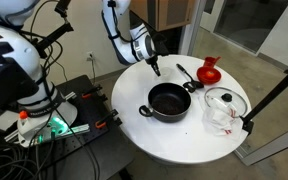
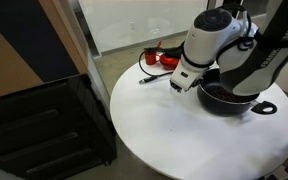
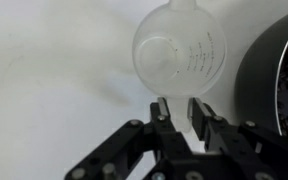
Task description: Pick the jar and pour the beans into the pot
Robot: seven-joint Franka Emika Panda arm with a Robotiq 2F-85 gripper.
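Observation:
My gripper should next lower the jar (image 3: 179, 55) it is holding onto the bare tabletop below it beside the pot and let go of the pale tab, because the jar looks empty.
In the wrist view my gripper (image 3: 181, 108) is shut on a pale tab at the edge of the small see-through jar (image 3: 179, 55). The jar is tipped so I look into it; it has printed marks and looks empty. The black pot (image 3: 281, 90) fills the right edge, with dark speckled contents inside. In both exterior views the gripper (image 1: 156, 68) (image 2: 177, 84) hangs just beside the pot (image 1: 170, 114) (image 2: 234, 103) on the round white table. The jar is small and faint there, at the gripper's tip.
A red flared vessel (image 1: 209, 70) (image 2: 159, 58) stands behind the pot. A black ladle (image 1: 185, 75) lies between them. A clear glass lid with a knob (image 1: 224, 103) rests beside the pot near the table edge (image 1: 184, 155).

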